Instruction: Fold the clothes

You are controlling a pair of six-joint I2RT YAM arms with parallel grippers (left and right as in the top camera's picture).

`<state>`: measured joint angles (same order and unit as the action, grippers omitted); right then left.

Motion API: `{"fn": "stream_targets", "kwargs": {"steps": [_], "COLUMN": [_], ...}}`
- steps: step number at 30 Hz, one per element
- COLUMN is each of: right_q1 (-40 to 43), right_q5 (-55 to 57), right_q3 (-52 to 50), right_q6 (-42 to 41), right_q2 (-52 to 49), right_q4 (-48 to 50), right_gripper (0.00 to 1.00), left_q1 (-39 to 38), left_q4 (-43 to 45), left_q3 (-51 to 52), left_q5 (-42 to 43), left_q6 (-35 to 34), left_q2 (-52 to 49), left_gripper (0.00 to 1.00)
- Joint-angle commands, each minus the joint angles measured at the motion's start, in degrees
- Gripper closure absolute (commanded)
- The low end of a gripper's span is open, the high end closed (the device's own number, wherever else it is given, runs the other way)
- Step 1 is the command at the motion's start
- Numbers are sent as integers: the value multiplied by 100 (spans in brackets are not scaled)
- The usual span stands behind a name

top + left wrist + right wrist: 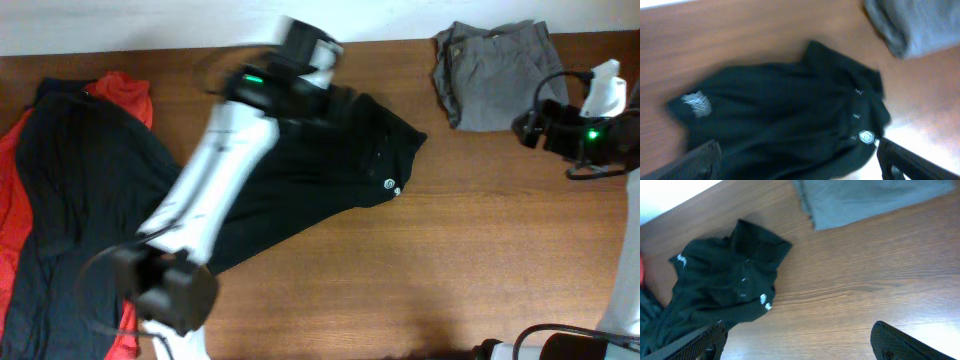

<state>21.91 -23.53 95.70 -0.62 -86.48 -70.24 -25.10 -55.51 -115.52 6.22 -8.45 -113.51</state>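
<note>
The left gripper moves to the left in the overhead view and down onto the shirt's white-printed upper corner (696, 103) next, as it sticks out over bare wood.
A black polo shirt (330, 160) lies spread on the brown table near its middle, with a white logo on its chest. It also shows in the left wrist view (785, 110) and the right wrist view (725, 285). My left gripper (797, 162) hovers over the shirt, open and empty; in the overhead view (300, 45) it is blurred at the shirt's far edge. My right gripper (797, 342) is open and empty over bare wood, at the far right by the grey garment (495, 75). A pile of black and red clothes (70, 190) lies at the left.
The grey folded garment also shows in the left wrist view (920, 25) and the right wrist view (865, 197), at the table's back right. The table's back edge (150, 50) meets a white wall. Bare wood (450, 270) stretches across the front right.
</note>
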Motion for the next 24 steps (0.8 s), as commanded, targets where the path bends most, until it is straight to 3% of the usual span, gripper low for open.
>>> {"fn": "stream_targets", "kwargs": {"steps": [1,4,6,8,13,20,23,24], "right_q1": [-527,-901,-1078,-1309,-1561,-1596,-1596,-1596], "right_q5": [-133,-129,-136,-136,-131,-133,-131,-131], "right_q3": [111,83,83,83,83,85,85,85], "right_q6": [114,-308,-640,-964,-1191,-929,-861,-863], "right_q2": [-184,-697,-1067,-1585,-2149,-2146,-2146,-2146], "right_q4": [-39,20,79,138,146,-57,-122,-120], "right_gripper": [4,9,12,13,14,14,14,14], "left_q1": [925,1327,1394,1403,1412,1606,1703,1714], "left_q4": [-610,-693,-573,-313,501,1126,1165,1178], "left_q3": [-133,-74,-74,-74,-76,-79,-79,-79], "left_q5": [155,151,151,149,149,131,131,129], "left_q6": [-264,81,667,1338,2079,2153,1965,1967], "left_q2": [479,420,337,92,-726,-1838,-2096,-2168], "left_gripper": [1,1,1,1,1,11,11,18]}}
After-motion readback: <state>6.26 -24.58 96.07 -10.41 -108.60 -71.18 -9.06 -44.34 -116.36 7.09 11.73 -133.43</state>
